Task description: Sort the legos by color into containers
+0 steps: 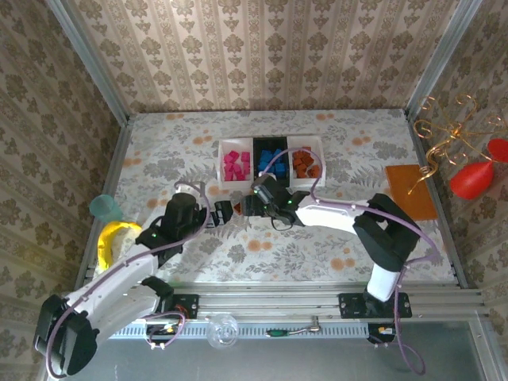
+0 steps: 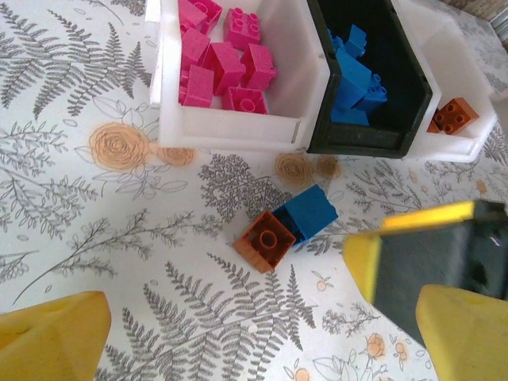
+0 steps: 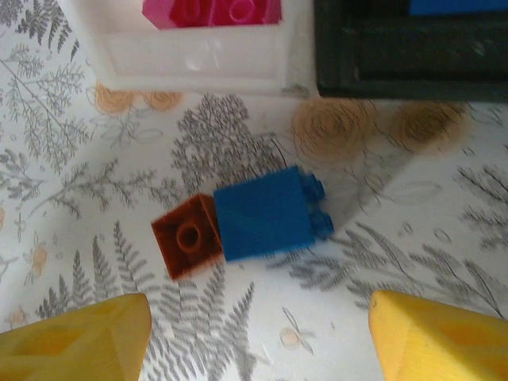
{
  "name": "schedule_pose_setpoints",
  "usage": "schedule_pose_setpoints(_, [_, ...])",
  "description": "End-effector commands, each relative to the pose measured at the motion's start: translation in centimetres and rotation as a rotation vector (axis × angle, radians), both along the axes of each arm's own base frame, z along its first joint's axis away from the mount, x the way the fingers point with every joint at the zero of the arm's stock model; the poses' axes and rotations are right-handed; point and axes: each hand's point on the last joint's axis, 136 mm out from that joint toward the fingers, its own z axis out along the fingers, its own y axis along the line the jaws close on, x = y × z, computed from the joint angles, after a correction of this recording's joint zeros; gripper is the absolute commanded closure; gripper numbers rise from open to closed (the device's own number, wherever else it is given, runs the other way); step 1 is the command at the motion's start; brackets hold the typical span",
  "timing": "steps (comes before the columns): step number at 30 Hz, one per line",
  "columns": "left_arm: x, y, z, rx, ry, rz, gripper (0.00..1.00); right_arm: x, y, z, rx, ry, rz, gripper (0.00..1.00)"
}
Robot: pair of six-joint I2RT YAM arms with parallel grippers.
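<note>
My right gripper lowers and moves outward over the blue lego (image 3: 266, 213) toward the trays next, since its open fingers already span the lego's length.
A blue lego (image 3: 266, 213) and an orange-brown lego (image 3: 186, 236) lie touching on the table, the blue one on its side, the orange-brown one upside down, just in front of the containers. My right gripper (image 3: 258, 349) hangs open over the table just short of the pair, holding nothing. My left gripper (image 2: 254, 349) is open too, a little short of the same blue lego (image 2: 311, 213) and orange-brown lego (image 2: 266, 240). The left white tray (image 2: 230, 127) holds pink legos, the black tray (image 2: 357, 139) blue ones, the right white tray (image 2: 444, 147) orange-brown ones. Both grippers meet in front of the trays, left gripper (image 1: 225, 213) and right gripper (image 1: 252, 203).
A flat orange-brown mat (image 1: 411, 190) lies at the right edge. A teal cup (image 1: 105, 208) and a yellow banana (image 1: 115, 238) sit at the left edge. Red ornaments on gold wire (image 1: 475, 176) hang at the right. The right gripper's body (image 2: 436, 254) crowds the left wrist view.
</note>
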Motion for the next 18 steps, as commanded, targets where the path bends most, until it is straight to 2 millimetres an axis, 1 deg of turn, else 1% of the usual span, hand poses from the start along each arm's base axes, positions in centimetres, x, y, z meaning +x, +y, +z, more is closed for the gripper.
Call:
schedule_pose_setpoints(1, [-0.8, 0.9, -0.7, -0.002, 0.023, 0.036, 0.00, 1.2, 0.0, -0.8, -0.074, -0.011, -0.032, 0.27])
schedule_pose_setpoints(5, [-1.2, 1.2, -1.1, 0.003, 0.032, 0.039, 0.00, 2.2, -0.4, -2.0, -0.173, -0.004, -0.045, 0.27])
schedule_pose_setpoints(8, [-1.4, 1.4, -1.5, 0.007, 0.038, 0.042, 0.00, 2.5, -0.5, -3.1, -0.227, 0.017, -0.044, 0.27])
schedule_pose_setpoints(13, [-1.7, 1.6, -1.8, 0.009, 0.040, 0.039, 0.00, 2.8, -0.1, -4.2, -0.254, 0.029, -0.023, 0.31])
schedule_pose_setpoints(18, [-1.9, 1.6, -2.0, 0.013, 0.045, 0.034, 0.00, 2.9, 0.1, -4.5, -0.253, 0.033, -0.012, 0.37])
